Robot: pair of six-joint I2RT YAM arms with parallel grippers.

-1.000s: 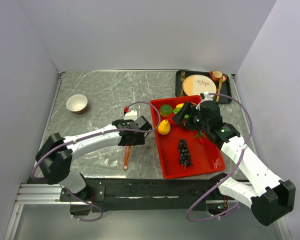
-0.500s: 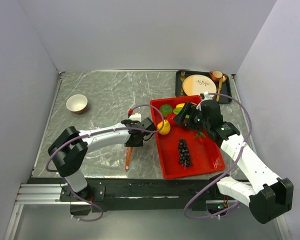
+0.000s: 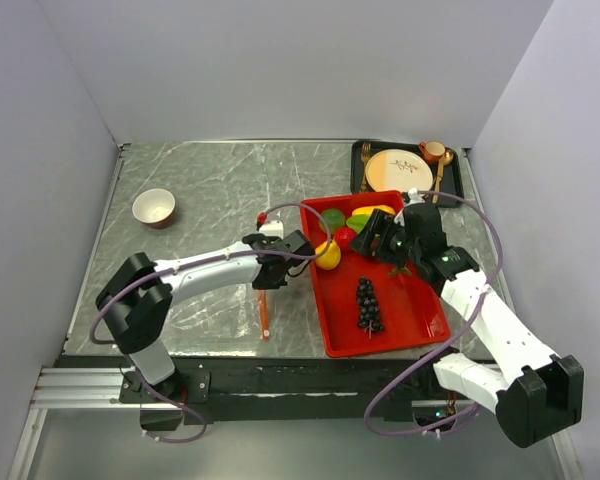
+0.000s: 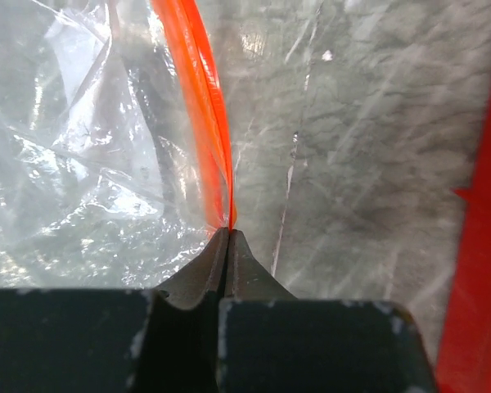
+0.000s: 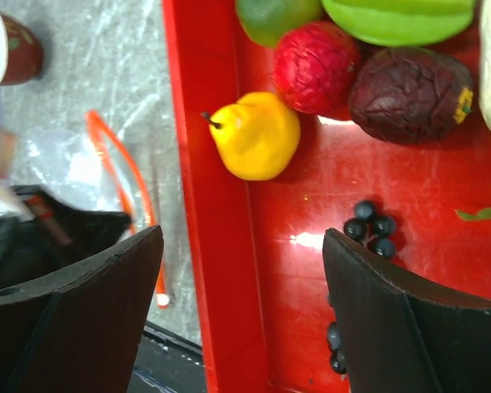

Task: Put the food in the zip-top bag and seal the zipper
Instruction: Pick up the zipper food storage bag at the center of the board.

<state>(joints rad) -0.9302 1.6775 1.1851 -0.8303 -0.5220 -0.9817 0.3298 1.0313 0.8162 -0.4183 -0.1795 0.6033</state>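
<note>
The robot's right gripper will next pull back and go down over the heap of dark grapes (image 3: 368, 305) (image 5: 372, 229), since they lie in the red tray below and back from it.
The zip-top bag (image 3: 215, 305) lies clear and crumpled on the table left of the red tray, and also shows in the left wrist view (image 4: 82, 164). Its orange-red zipper (image 4: 200, 98) runs down to my left gripper (image 4: 227, 233), which is shut on the strip. From above, the zipper (image 3: 264, 310) trails toward the front edge below my left gripper (image 3: 268, 268). The food sits in the tray: a yellow pear (image 5: 258, 135), a red fruit (image 5: 315, 65), a dark purple-brown fruit (image 5: 409, 94), green pieces (image 5: 397, 16) and dark grapes (image 3: 368, 305). My right gripper (image 5: 243, 237) hangs open over the inside of the tray, right of the pear, holding nothing.
The red tray (image 3: 420, 320) takes up the middle right. A dark tray with a cream plate (image 3: 398, 170) and a small cup (image 3: 432, 151) stands at the back right. A white-lined bowl (image 3: 153, 207) sits at the back left. Walls close both sides.
My left gripper has closed onto the zipper strip, and the strip has shifted a little to the right. My right gripper has moved slightly along the tray and stays open.
</note>
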